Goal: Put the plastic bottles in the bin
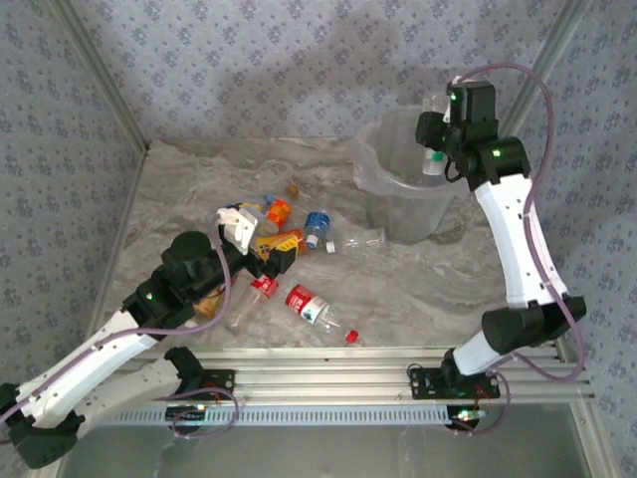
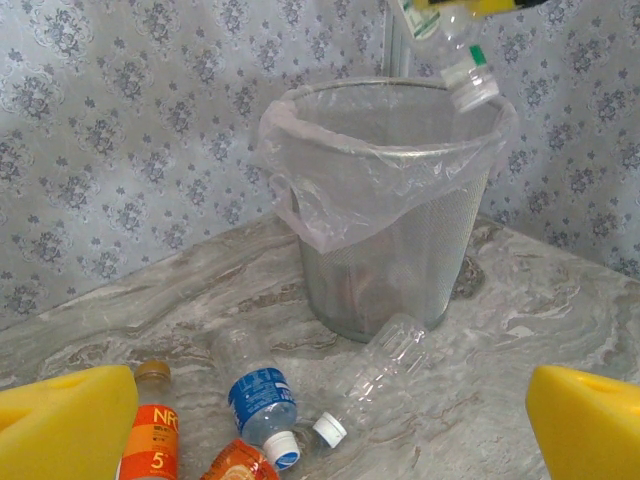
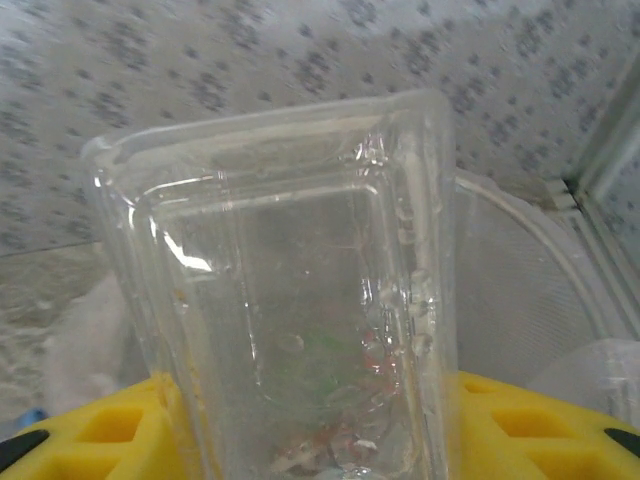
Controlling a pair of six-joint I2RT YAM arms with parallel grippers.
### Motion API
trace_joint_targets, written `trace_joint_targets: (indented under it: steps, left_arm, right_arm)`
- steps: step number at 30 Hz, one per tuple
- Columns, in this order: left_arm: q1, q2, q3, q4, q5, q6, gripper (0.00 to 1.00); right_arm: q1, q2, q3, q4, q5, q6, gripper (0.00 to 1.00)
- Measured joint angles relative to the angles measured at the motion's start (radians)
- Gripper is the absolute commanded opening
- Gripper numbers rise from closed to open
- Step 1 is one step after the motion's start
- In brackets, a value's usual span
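Note:
My right gripper lowers into the bag-lined bin's opening [image 1: 406,156] [image 3: 510,285] next and releases the clear plastic bottle inside, as most still hangs above the bin's rim.
My right gripper [image 1: 439,137] hangs over the bin [image 1: 376,167], shut on a clear plastic bottle [image 1: 433,159] that points cap-down above the rim. In the right wrist view that bottle [image 3: 290,300] stands between the yellow fingers [image 3: 530,420], with the bin [image 3: 520,290] behind it. From the left wrist the held bottle [image 2: 458,60] shows above the bag-lined bin [image 2: 390,250]. My left gripper [image 1: 254,239] is open over the pile of bottles: an orange one [image 1: 279,211], a blue-labelled one [image 1: 317,224], a clear one [image 1: 360,240] and a red-labelled one [image 1: 304,302]. Between its fingers [image 2: 60,425] lie the blue-labelled bottle [image 2: 258,400] and the clear bottle [image 2: 385,370].
Patterned walls close in the marble table [image 1: 438,289] on three sides. A metal rail [image 1: 328,378] runs along the near edge. The red cap [image 1: 351,337] near the front is on the red-labelled bottle. An amber bottle with an orange label [image 2: 150,435] lies by my left finger.

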Motion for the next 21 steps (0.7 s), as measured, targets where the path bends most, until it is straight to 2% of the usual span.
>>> trace_joint_targets:
  steps: [8,14,21]
  left_arm:
    - [0.000,0.013,0.000,0.000,0.024,0.005,1.00]
    - [0.000,0.093,0.010,-0.047,0.106,0.030,1.00]
    - [0.000,0.215,0.111,-0.146,0.218,0.057,1.00]
  right_arm:
    - [-0.066,0.140,0.052,-0.072,0.016,0.076,0.52]
    - [-0.091,0.189,0.054,-0.111,0.024,0.174,0.48]
    - [-0.090,0.191,-0.009,-0.114,0.023,0.291,0.45]
